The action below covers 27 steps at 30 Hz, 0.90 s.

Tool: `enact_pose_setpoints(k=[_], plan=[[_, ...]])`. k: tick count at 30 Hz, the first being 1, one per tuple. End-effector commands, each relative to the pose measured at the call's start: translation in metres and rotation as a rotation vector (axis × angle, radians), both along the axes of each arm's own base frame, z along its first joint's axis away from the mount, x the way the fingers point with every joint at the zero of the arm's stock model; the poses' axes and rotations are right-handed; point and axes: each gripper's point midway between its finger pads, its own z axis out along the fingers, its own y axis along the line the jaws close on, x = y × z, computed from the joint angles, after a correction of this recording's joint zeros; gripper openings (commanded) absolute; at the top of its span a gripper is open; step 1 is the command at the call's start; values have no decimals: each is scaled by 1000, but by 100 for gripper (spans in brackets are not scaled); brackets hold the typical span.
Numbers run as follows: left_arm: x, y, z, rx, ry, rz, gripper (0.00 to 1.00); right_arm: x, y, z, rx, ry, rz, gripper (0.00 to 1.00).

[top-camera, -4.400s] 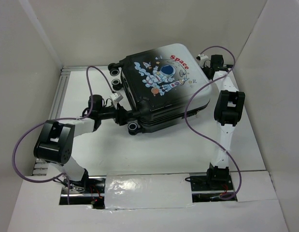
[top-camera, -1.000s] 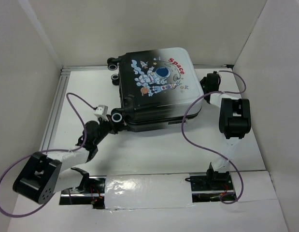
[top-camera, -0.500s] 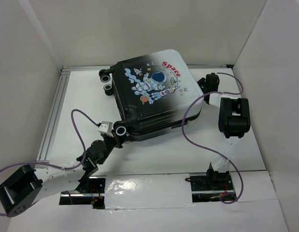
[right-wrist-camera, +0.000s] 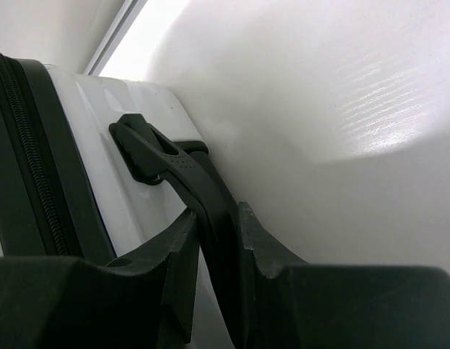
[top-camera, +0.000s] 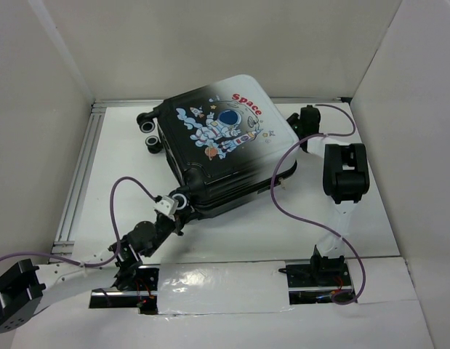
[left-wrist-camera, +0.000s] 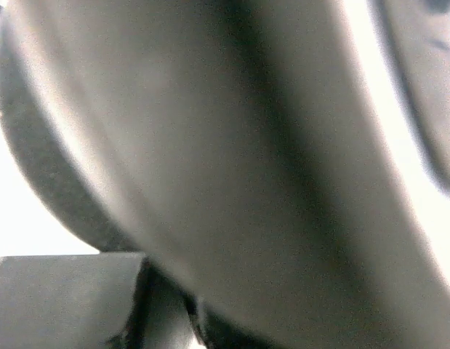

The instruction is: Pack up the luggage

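The left gripper moves off the luggage's wheel next, outward and to its left in the top view, where clear tabletop lies by the bar, and opens its empty fingers.
The luggage lies flat and closed on the table in the top view, astronaut print up and turned at an angle. My left gripper is shut, its tip against the near-left wheel. The left wrist view is filled by a blurred grey curved surface, and what lies between the fingers is hidden. My right gripper is at the luggage's right side. In the right wrist view it is shut on the black handle that stands off the white shell.
Two more wheels stick out at the luggage's far-left corner. An aluminium rail runs along the table's left edge. White walls close in on the left, back and right. Purple cables loop over the table.
The luggage has turned counter-clockwise, its near-left corner drawn toward the near edge. My left arm has pulled back with that corner, elbow swinging far out left. My right gripper stays on the handle.
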Motion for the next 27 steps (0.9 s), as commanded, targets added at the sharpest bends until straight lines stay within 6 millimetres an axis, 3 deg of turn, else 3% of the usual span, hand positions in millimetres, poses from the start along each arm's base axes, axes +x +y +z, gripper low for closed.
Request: enact_pose_setpoints(k=[1, 6, 9, 10, 11, 12, 13, 14, 15, 16, 17, 19, 21, 22, 24, 25, 26, 27], plan=[[-76, -79, 42, -70, -62, -561, 0, -91, 78, -91, -61, 384, 28, 0], [-81, -86, 56, -131, -66, -591, 0, -90, 85, -90, -85, 321, 174, 0], [-66, -79, 70, -157, -75, -496, 0, -89, 83, -89, -115, 332, 241, 0], [-51, -72, 67, -135, -58, -433, 0, -86, 84, -79, -119, 307, 247, 0], [-40, -71, 82, -144, -71, -407, 0, -86, 79, -75, -136, 299, 228, 0], [-31, -69, 81, -134, -45, -389, 0, -91, 72, -76, -138, 311, 202, 0], [-16, -61, 77, -107, -12, -375, 0, -89, 71, -60, -125, 282, 177, 0], [4, -58, 97, -116, -23, -371, 0, -95, 73, -50, -114, 263, 152, 0], [6, -60, 87, -99, 5, -370, 0, -106, 71, -60, -118, 293, 153, 0], [21, -51, 87, -97, 17, -364, 0, -106, 71, -46, -98, 265, 138, 0], [32, -51, 100, -105, 5, -368, 0, -111, 73, -45, -102, 260, 129, 0], [61, -37, 91, -91, 45, -358, 0, -124, 71, -47, -103, 278, 104, 0], [83, -30, 105, -112, 28, -357, 0, -135, 69, -56, -96, 297, 95, 0], [94, -21, 98, -146, 78, -358, 0, -138, 70, -58, -85, 310, 96, 0], [101, -19, 111, -189, 24, -380, 0, -137, 72, -56, -76, 301, 103, 0], [98, -22, 118, -199, 0, -409, 0, -140, 71, -68, -75, 331, 98, 0], [94, -22, 109, -198, 11, -419, 0, -142, 73, -71, -68, 343, 108, 0], [92, -21, 112, -200, -8, -421, 0, -144, 75, -74, -57, 356, 108, 0]])
